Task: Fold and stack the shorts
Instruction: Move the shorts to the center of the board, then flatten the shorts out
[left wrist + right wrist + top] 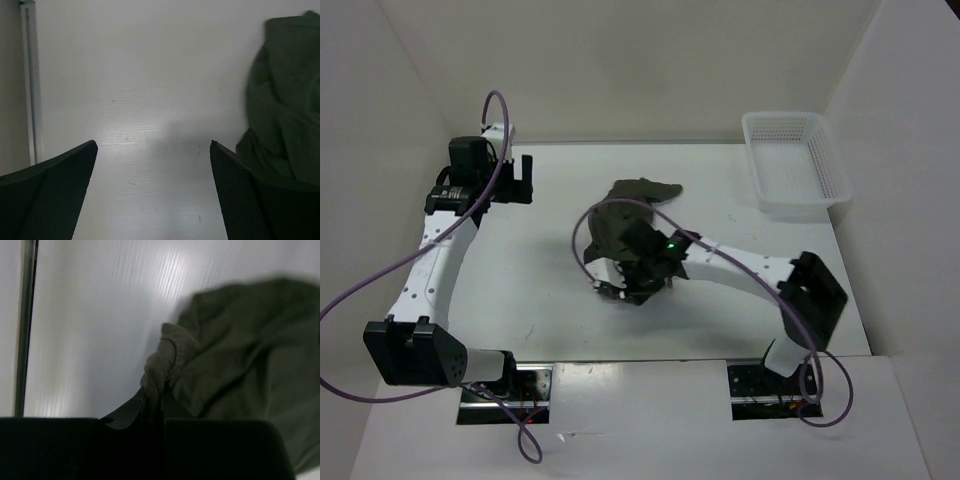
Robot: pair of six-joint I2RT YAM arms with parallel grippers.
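I need to move my right gripper toward the basket to spread the crumpled heap of shorts, and let go over the bare tabletop that lies outward and to its right in the top view.
The dark olive-green shorts (630, 215) lie crumpled in a heap at the middle of the white table. My right gripper (625, 290) is at the heap's near edge, shut on a bunched fold of the shorts (165, 362), which sticks up between its fingers in the right wrist view. My left gripper (515, 178) hovers at the back left of the table, open and holding nothing. In the left wrist view its fingers (65, 185) frame bare table, with the shorts (285, 100) off to the right.
A white mesh basket (798, 165) stands at the table's back right corner. White walls close in the table on the left, back and right. Purple cables loop from both arms; one arcs over the shorts.
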